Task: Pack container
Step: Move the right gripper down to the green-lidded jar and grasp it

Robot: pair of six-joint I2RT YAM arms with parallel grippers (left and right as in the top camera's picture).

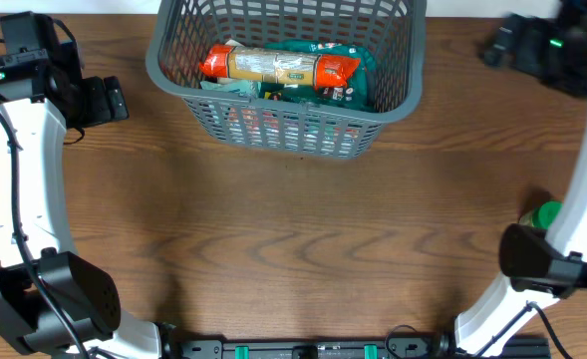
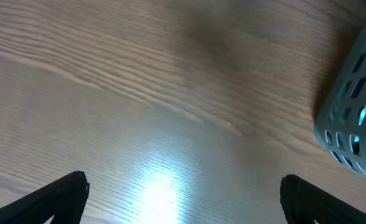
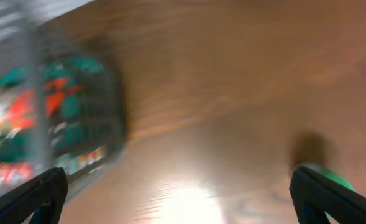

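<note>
Next, my right gripper comes back toward the green-capped jar, turns and goes down with open fingers around the cap, since the jar stands outside the container point(image 1: 178, 85).
The dark grey slotted container point(image 1: 178, 85) stands at the back middle of the table. It holds a long orange and yellow packet point(image 1: 278, 66) lying on green packets point(image 1: 348, 85). My left gripper point(image 1: 114, 100) is open and empty, left of the container and apart from it. The left wrist view shows its fingers point(image 2: 183, 186) spread wide over bare wood, with a corner of the container point(image 2: 347, 118) at the right. My right gripper point(image 1: 497, 45) is to the right of the container. In the blurred right wrist view it is open and empty point(image 3: 176, 180), with the container point(image 3: 111, 118) at the left.
A green object point(image 1: 546, 213) lies at the right edge of the table, partly hidden by the right arm. It also shows in the right wrist view point(image 3: 329, 176). The arm bases stand at the front edge, either side of the middle.
</note>
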